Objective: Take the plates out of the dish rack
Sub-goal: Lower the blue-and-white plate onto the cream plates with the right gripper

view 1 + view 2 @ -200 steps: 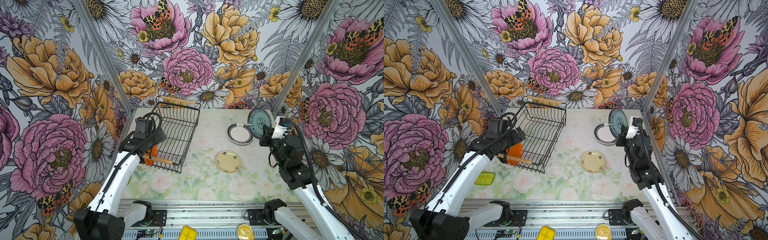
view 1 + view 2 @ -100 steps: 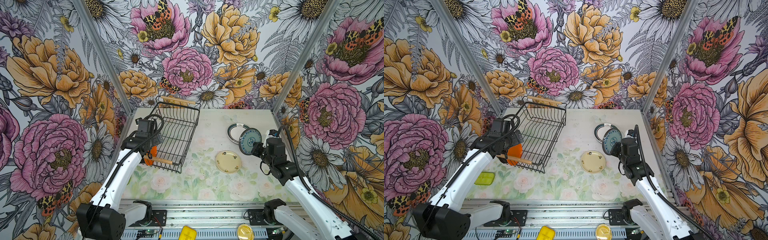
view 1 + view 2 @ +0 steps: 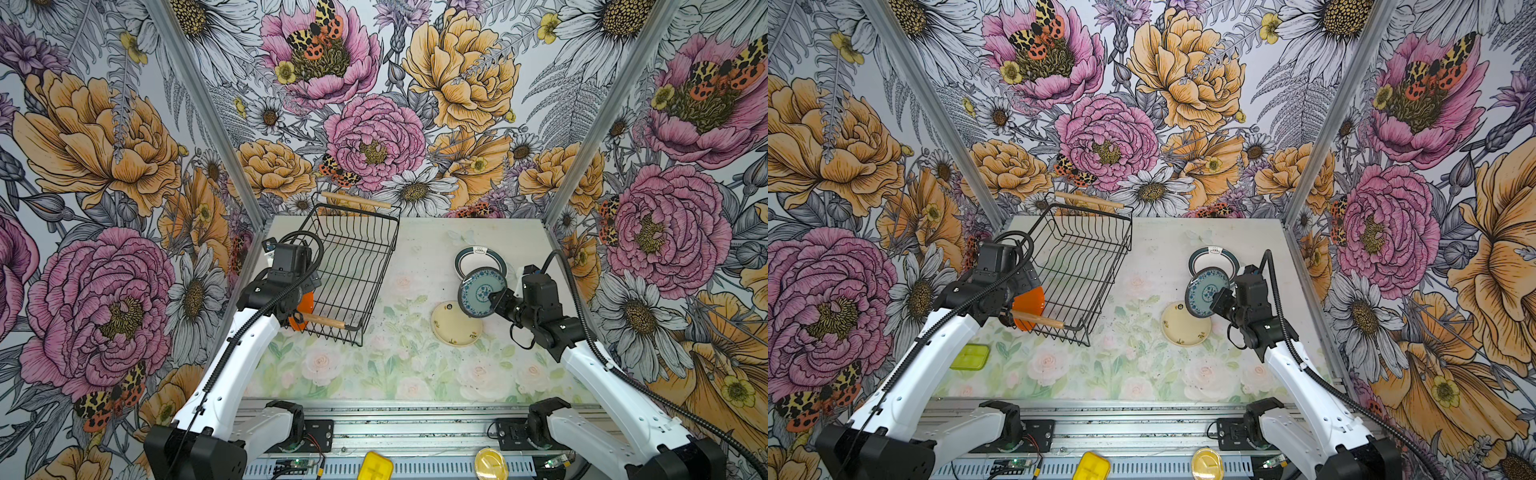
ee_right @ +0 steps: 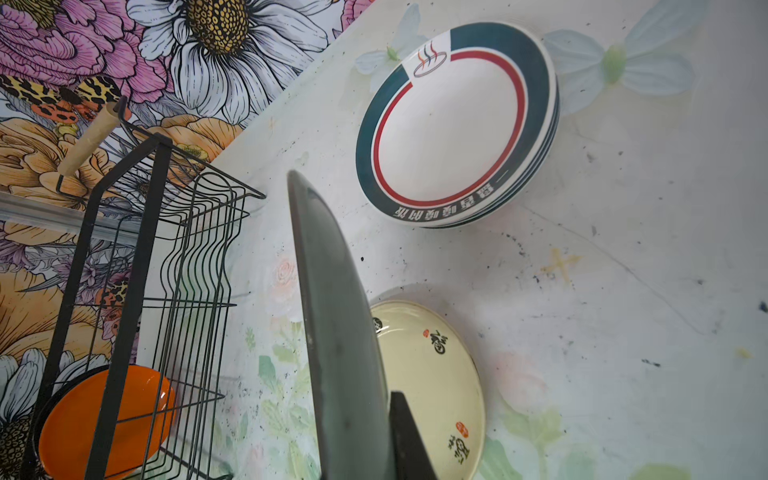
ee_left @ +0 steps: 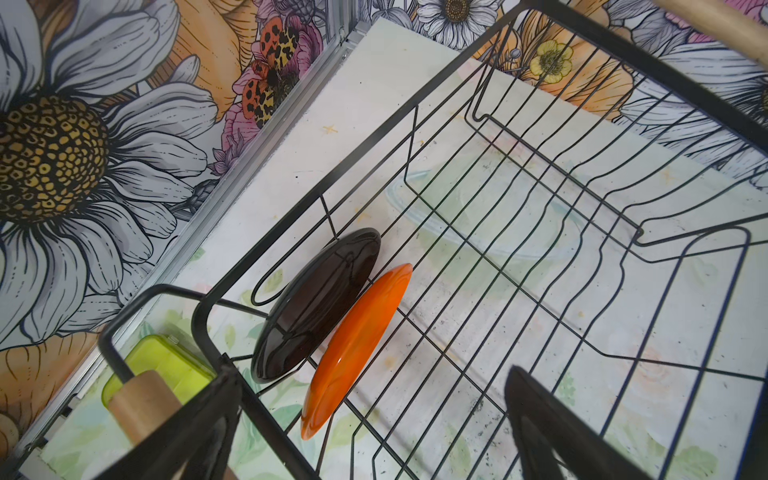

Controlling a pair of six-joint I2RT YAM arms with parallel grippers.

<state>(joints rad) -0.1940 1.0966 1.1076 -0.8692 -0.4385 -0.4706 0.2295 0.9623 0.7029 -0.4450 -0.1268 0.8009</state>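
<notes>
The cream plate [image 3: 455, 324] [image 4: 432, 374] lies flat and empty below the blue-grey patterned plate, so my right gripper will next move back and down over it, then let go of the patterned plate's rim.
The black wire dish rack [image 3: 353, 266] [image 3: 1084, 266] stands at the back left. An orange plate [image 5: 357, 345] [image 3: 1029, 302] and a black plate [image 5: 316, 307] stand on edge at its near end. My left gripper [image 5: 374, 374] hangs open just above the orange plate. My right gripper [image 3: 494, 299] [image 4: 374, 449] is shut on the rim of a blue-grey patterned plate [image 3: 480, 292] [image 4: 336, 332]. That plate is held on edge just above a cream plate [image 3: 455, 324] [image 4: 432, 374] lying flat. A stack of white teal-rimmed plates [image 3: 480, 262] [image 4: 449, 124] lies behind.
A yellow-green container [image 3: 970, 356] [image 5: 162, 365] sits on the table left of the rack's near wooden handle [image 3: 322, 320]. Flowered walls close in the left, back and right. A yellow block [image 3: 376, 465] and a round yellow lid [image 3: 491, 463] lie on the front rail.
My right arm has brought the patterned plate down and forward from beside the right wall to just over the cream plate. The left gripper shifted slightly over the rack's near end.
</notes>
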